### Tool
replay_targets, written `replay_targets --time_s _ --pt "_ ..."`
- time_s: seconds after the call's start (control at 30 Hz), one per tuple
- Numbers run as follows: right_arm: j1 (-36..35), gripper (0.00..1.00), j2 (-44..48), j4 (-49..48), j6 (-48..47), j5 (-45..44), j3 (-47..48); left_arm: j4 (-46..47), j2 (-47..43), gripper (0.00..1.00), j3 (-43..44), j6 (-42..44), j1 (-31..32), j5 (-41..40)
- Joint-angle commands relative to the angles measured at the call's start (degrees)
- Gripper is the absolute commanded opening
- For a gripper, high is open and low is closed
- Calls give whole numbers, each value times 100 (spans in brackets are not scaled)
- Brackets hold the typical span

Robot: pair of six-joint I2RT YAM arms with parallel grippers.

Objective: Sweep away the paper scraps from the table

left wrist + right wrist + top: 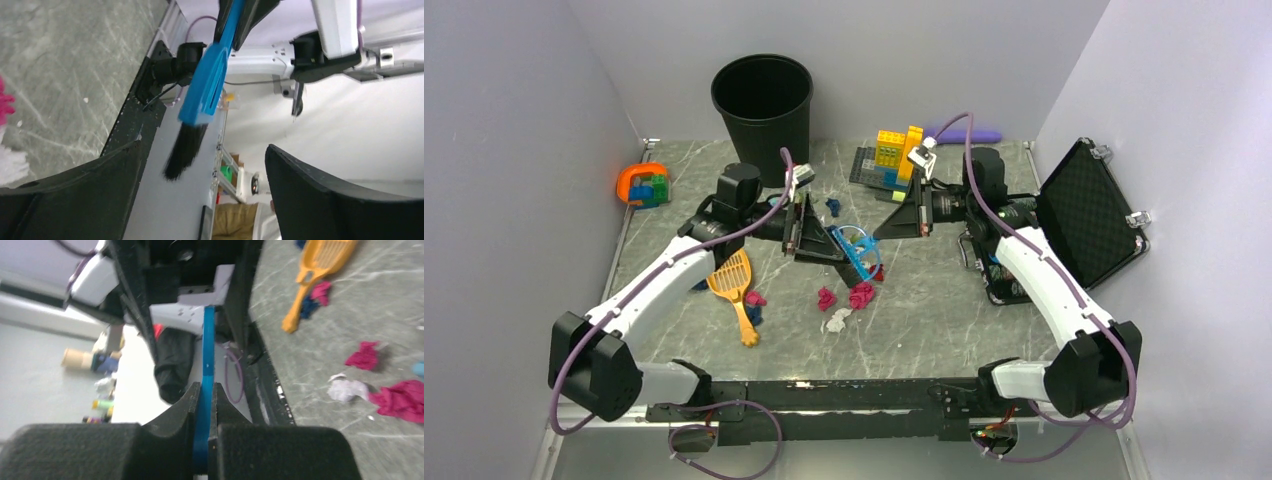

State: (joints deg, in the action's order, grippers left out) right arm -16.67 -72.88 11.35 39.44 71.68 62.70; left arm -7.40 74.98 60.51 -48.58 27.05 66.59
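Observation:
The left gripper turns downward and lowers onto the orange scoop's handle [742, 311] next, as that lies below it, to its left in the top view.
Paper scraps lie on the marbled table [924, 300]: two magenta wads [861, 294] [827, 298], a white one [837, 320], pink and navy ones [753, 303] by the scoop, and a navy one [832, 207] further back. My right gripper [894, 222] [204, 387] is shut on the handle of a blue brush [859, 250] [206, 350] and holds it above the table. My left gripper [819, 240] [202, 147] is open, and the brush's black bristles [184, 150] hang between its fingers without touching them. The right wrist view shows the magenta [402, 400] and white [348, 389] scraps.
A black bin [762, 100] stands at the back. An orange scoop [736, 285] lies front left. Stacked bricks on a dark baseplate [894, 155] are at the back, an open black case [1089, 210] is at right, and an orange and green toy [644, 185] is at left.

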Motion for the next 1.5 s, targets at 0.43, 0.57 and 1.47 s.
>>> replay_targets --time_s 0.43,0.57,1.47 --pt "-69 0 62 2945 -1487 -5008 1202 -4957 -1320 99 -171 746 -775 -7282" --pt "-98 0 162 2670 -1290 -4914 1134 -4529 -2067 84 -1166 -225 -716 -7898" --pt "-240 0 184 2627 -1118 -4601 1353 -2358 -1227 43 -2899 -590 561 -9971"
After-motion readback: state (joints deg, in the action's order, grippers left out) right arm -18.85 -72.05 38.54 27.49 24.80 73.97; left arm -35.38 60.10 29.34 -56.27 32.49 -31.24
